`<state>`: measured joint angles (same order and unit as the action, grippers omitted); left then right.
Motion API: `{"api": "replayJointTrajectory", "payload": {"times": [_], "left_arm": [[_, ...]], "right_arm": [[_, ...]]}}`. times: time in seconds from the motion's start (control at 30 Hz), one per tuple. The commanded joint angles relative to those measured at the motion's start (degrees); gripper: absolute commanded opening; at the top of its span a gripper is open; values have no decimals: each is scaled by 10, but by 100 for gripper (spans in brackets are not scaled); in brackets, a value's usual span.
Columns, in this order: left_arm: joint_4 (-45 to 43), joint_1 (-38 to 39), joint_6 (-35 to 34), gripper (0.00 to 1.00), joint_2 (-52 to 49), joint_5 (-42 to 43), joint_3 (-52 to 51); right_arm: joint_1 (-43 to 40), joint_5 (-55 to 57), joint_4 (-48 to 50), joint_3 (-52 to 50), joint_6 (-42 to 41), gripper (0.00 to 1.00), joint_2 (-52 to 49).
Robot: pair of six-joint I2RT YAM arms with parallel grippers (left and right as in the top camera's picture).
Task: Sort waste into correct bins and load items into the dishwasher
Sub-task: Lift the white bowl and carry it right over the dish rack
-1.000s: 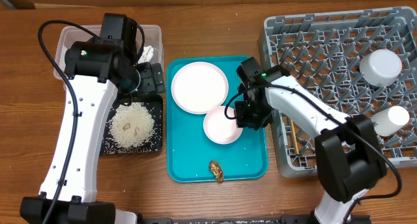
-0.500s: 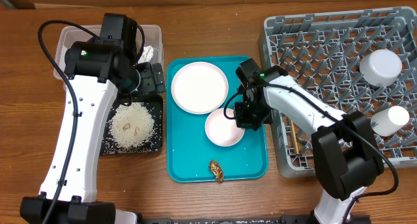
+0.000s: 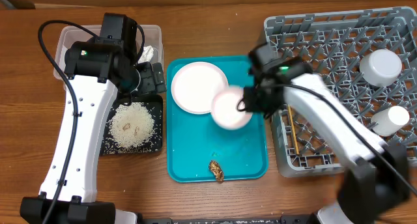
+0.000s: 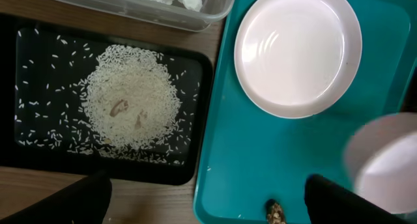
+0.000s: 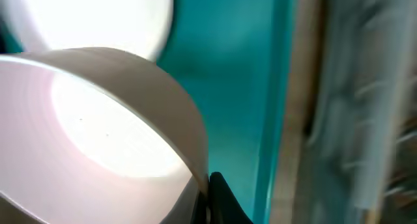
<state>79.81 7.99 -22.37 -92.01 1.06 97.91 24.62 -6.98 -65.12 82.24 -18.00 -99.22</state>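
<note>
The rack's empty far wires lie outward of my right gripper and to its right in the overhead view, so I will carry the smaller white dish there and release it.
My right gripper (image 3: 251, 101) (image 5: 207, 203) is shut on the rim of the smaller white dish (image 3: 230, 109) (image 5: 98, 126), which hangs blurred above the teal tray (image 3: 195, 152). Beside it on the tray lies the large white plate (image 3: 199, 87) (image 4: 298, 51). The brown food lump (image 3: 216, 171) (image 4: 276, 214) sits near the tray's front edge. My left gripper (image 4: 207, 201) is open and holds nothing, above the gap between the teal tray and the black tray (image 3: 157, 148), which holds the rice (image 3: 132, 126) (image 4: 133, 103). A crumpled napkin (image 3: 148, 53) lies in the clear tub (image 3: 65, 38).
The grey dish rack (image 3: 326, 42) stands at the right, close against the teal tray. It holds a white cup (image 3: 381, 66), another white item (image 3: 389, 120) and chopsticks (image 3: 293, 136) near its left wall. The left arm covers part of the clear tub.
The right gripper has closed on the smaller dish's rim and lifted it off the tray, moving it up and toward the far side. The left arm has stayed put.
</note>
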Motion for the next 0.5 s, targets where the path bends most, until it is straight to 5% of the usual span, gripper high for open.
{"api": "replayJointTrajectory", "payload": {"times": [0.0,0.27,0.47], "left_arm": [[-6,-1,-6,96,2,4,8],[-12,-1,-6,99,2,4,8],[-12,-1,-6,100,2,4,8]], "right_arm": [[-27,138,26,34,0,4,101],[-116,365,129,34,18,4,130],[-198,406,274,34,112,4,127]]}}
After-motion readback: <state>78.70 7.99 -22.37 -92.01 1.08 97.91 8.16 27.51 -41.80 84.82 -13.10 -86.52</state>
